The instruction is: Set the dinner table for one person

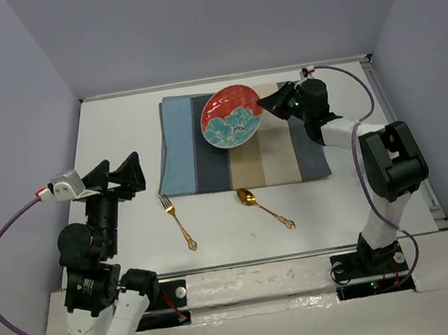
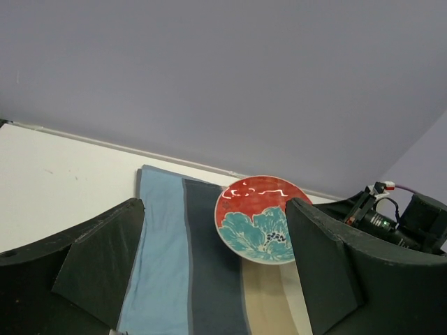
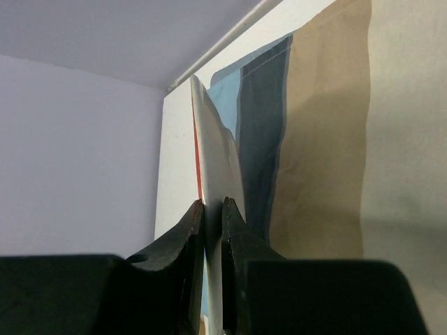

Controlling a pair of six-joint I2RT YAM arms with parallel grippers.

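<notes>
The plate [image 3: 218, 160] still hangs tilted above the placemat's dark and tan stripes. The stripes lie below, so my right gripper will bring the plate down onto the cloth and release the plate's rim.
A red plate with a teal flower [image 1: 232, 117] hangs tilted above the striped placemat [image 1: 199, 167] on the white dinner table [image 1: 118, 133]. My right gripper [image 1: 264, 107] is shut on the plate's right rim; in the right wrist view the plate [image 3: 218, 160] shows edge-on between the jaws of that gripper [image 3: 213, 206]. My left gripper [image 1: 134, 174] is open and empty, raised over the table's left side, facing the plate [image 2: 258, 218] and placemat [image 2: 181, 265]. A gold fork [image 1: 178, 221] and a gold spoon [image 1: 264, 207] lie on the table in front of the placemat.
Grey walls close the table at the back and both sides. The silvery front rail [image 1: 255, 262] runs between the arm bases. The right arm's cable [image 1: 366, 100] loops over the table's right side.
</notes>
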